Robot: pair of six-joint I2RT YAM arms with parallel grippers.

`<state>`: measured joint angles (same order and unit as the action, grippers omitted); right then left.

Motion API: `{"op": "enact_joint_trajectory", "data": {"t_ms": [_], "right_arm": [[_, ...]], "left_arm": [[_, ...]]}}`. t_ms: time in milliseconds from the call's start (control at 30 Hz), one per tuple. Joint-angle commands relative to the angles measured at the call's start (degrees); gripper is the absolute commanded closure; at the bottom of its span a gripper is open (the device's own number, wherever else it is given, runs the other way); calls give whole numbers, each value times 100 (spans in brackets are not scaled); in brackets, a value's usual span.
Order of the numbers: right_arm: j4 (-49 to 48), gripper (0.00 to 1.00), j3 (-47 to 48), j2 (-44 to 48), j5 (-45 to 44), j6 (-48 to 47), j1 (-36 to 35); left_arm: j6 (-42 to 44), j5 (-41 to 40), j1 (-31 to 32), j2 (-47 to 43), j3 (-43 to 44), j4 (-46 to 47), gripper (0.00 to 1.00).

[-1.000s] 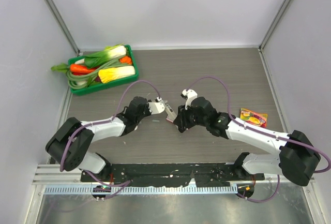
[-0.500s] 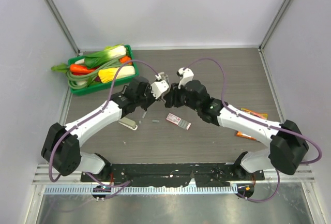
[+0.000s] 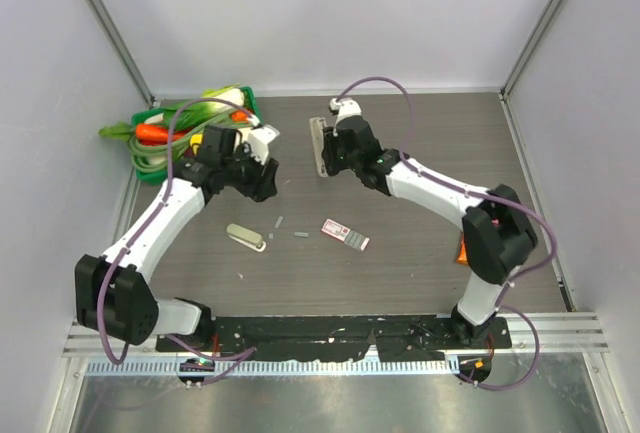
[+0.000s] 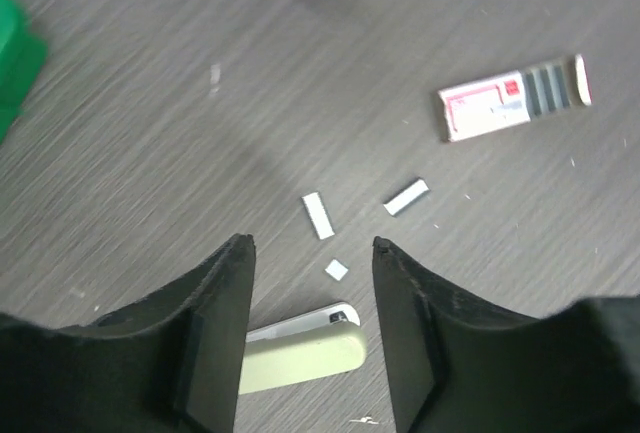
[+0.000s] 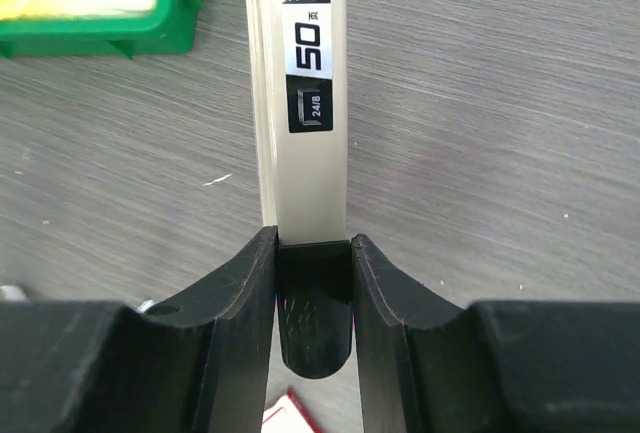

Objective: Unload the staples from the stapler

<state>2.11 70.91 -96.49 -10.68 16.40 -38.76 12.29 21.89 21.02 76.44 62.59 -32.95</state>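
Note:
My right gripper lowers toward the bare tabletop below next and releases the black front end, as the stapler (image 3: 318,146) still hangs over clear space.
My right gripper (image 5: 313,243) is shut on the black front end of the slim silver-grey stapler (image 5: 310,103), whose length points away from the fingers. Seen from above, the stapler (image 3: 318,146) hangs over the back middle of the table in the right gripper (image 3: 328,158). Short grey strips of staples (image 4: 318,215) lie loose on the table, also seen from above as the staples (image 3: 279,221). My left gripper (image 4: 312,245) hovers above them, open and holding nothing. From above, the left gripper (image 3: 266,181) is well left of the stapler.
A beige stapler-like thing (image 3: 245,237) lies left of the staples. A pink-and-white box (image 3: 345,234) lies to their right. A green tray (image 3: 160,113) of vegetables stands at the back left. An orange packet (image 3: 462,251) shows behind the right arm.
The left gripper has gone from shut to open and swung away to the left. The right gripper has carried the stapler toward the back of the table.

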Motion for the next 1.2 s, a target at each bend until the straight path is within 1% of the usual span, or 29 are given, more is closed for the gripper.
{"op": "enact_joint_trajectory", "data": {"t_ms": [0, 33, 67, 167, 300, 333, 400, 567, 633, 667, 700, 733, 800, 933, 967, 1067, 1133, 1167], "right_arm": [[719, 99, 1195, -650, -39, -629, -26], [886, 99, 1353, -983, -109, -664, -35], [1166, 99, 1625, -1108, -197, -769, -26], [1685, 99, 2091, -1539, -417, -893, -17], [2108, 99, 2558, -1873, -549, -1077, -35], [2222, 99, 2672, -1969, -567, -1104, -26], [2530, 99, 3006, -2251, -532, -1165, -35], [2646, 98, 3244, -2568, -471, -1210, -96], [2654, 89, 3279, -2664, -444, -1201, -114], [2646, 82, 3314, -2682, -444, -1201, -131], [2646, 74, 3341, -2717, -453, -1201, -149], [2654, 70, 3367, -2752, -444, -1192, -158], [2637, 64, 3438, -2779, -435, -1184, -167], [2645, 55, 3526, -2770, -444, -1148, -193], [2637, 50, 3526, -2761, -461, -1131, -202], [2637, 43, 3500, -2691, -418, -1096, -219], [2637, 42, 3473, -2604, -391, -1043, -219], [2585, 41, 3395, -2412, -391, -1017, -219]], "left_arm": [[-473, 448, -528, 46, 228, -36, 39], [-482, 448, -633, 37, 210, -62, 37], [-482, 387, -660, 20, 193, -106, 33], [-482, 272, -730, -146, 114, -124, 29], [-517, 176, -792, -358, -27, -54, 26], [-544, 175, -801, -376, -36, -62, 16], [-596, 184, -818, -376, -54, -62, 15], [-728, 140, -845, -332, -159, 61, 14], [-720, 131, -853, -280, -168, 43, 13], [-728, 123, -862, -262, -177, 34, 11], [-728, 123, -871, -244, -159, 25, 11], [-737, 123, -888, -227, -159, 8, 11], [-755, 140, -906, -218, -150, -18, 10], [-711, 123, -933, -235, -185, -27, 10], [-659, 123, -933, -227, -220, -27, 10], [-571, 87, -933, -192, -308, 34, 10], [-527, 78, -933, -139, -335, 78, 12], [-509, 70, -924, -78, -335, 87, 16]]}}
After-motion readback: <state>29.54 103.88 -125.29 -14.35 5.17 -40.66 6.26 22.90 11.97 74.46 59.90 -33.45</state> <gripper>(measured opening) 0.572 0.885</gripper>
